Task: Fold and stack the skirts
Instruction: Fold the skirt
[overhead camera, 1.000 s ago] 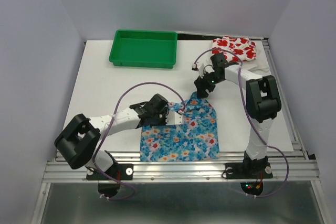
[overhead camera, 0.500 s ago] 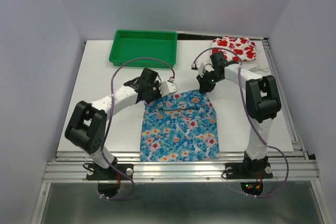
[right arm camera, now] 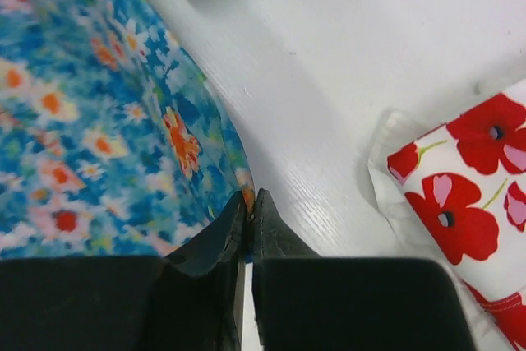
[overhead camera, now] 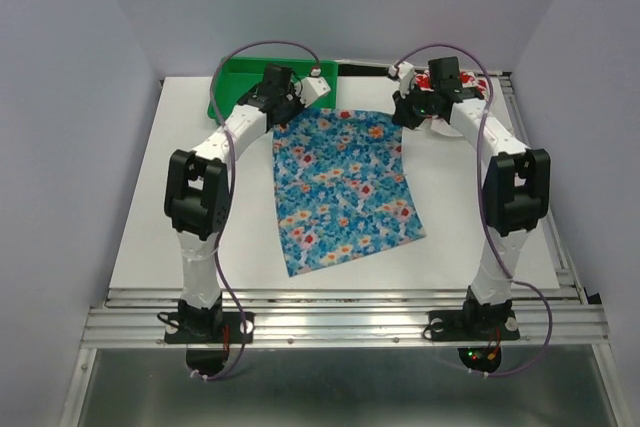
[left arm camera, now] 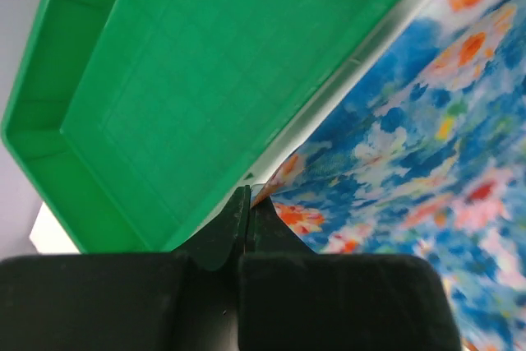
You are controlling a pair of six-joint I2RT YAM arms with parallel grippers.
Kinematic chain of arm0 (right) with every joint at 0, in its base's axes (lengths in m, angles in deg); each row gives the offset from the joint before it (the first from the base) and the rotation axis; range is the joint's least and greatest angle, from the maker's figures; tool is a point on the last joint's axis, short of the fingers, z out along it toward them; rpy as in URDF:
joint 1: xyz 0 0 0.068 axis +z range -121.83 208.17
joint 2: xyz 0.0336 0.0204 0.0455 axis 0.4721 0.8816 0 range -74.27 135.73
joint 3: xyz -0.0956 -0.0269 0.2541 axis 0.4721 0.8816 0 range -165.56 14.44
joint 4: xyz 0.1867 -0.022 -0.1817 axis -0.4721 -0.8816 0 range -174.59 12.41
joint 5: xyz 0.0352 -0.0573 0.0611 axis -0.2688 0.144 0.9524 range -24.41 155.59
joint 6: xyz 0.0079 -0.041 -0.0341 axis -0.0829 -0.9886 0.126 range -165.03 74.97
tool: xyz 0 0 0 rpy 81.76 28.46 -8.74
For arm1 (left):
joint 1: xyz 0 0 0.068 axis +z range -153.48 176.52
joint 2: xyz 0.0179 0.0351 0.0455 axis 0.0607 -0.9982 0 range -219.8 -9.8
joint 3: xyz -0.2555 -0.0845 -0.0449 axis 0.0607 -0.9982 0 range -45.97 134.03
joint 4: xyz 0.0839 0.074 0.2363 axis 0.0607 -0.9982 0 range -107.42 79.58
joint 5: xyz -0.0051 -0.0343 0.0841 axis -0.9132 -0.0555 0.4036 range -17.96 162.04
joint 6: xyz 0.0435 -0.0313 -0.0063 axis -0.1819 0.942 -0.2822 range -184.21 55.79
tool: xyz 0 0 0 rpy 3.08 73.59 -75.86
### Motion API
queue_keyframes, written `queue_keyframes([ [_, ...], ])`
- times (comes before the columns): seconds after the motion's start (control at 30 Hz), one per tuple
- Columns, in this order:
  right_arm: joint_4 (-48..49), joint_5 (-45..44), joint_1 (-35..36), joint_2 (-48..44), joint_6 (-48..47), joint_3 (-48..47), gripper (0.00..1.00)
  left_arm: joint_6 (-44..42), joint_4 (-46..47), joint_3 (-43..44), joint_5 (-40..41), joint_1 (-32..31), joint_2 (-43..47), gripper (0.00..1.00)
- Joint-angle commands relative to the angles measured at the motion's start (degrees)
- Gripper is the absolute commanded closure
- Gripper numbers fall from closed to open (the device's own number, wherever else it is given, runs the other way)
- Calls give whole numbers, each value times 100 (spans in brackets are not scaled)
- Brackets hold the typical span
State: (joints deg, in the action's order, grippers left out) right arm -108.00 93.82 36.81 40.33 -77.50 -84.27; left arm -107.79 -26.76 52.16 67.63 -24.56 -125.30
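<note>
My left gripper draws back and down next and releases the blue skirt's far corner over its near part, since that lies below, toward my base.
The blue skirt (overhead camera: 345, 185) with small white and orange flowers is stretched out over the middle of the table, its far edge raised. My left gripper (overhead camera: 296, 107) is shut on its far left corner (left arm camera: 283, 174), right beside the green tray. My right gripper (overhead camera: 403, 112) is shut on the far right corner (right arm camera: 244, 195). The white skirt with big red flowers (overhead camera: 462, 90) lies folded at the back right, just right of my right gripper (right arm camera: 251, 196), and shows in the right wrist view (right arm camera: 464, 195).
A green plastic tray (overhead camera: 232, 82) stands at the back left, partly behind my left arm; its inside (left arm camera: 205, 88) holds nothing. Purple cables arch over both arms. A metal rail (overhead camera: 340, 322) runs along the near edge.
Both grippers have moved toward the back of the table, pulling the blue skirt out flat and away from the front edge. The right gripper closed on its corner.
</note>
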Motion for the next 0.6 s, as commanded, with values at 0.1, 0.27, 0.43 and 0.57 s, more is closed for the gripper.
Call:
queue_keyframes([
  [0.1,238,-160,-109,-685,-207,27,99,156,-431,445,90,201,335,100],
  [0.27,-34,60,-109,-1045,-760,800,99,410,-669,-424,-192,61,985,100],
  [0.43,-132,270,-109,-1502,-1095,1836,99,744,-643,-2040,-359,-273,1889,100],
  [0.57,-149,420,-109,-1818,-1182,2347,99,1034,-686,-2604,-307,-624,2409,100],
])
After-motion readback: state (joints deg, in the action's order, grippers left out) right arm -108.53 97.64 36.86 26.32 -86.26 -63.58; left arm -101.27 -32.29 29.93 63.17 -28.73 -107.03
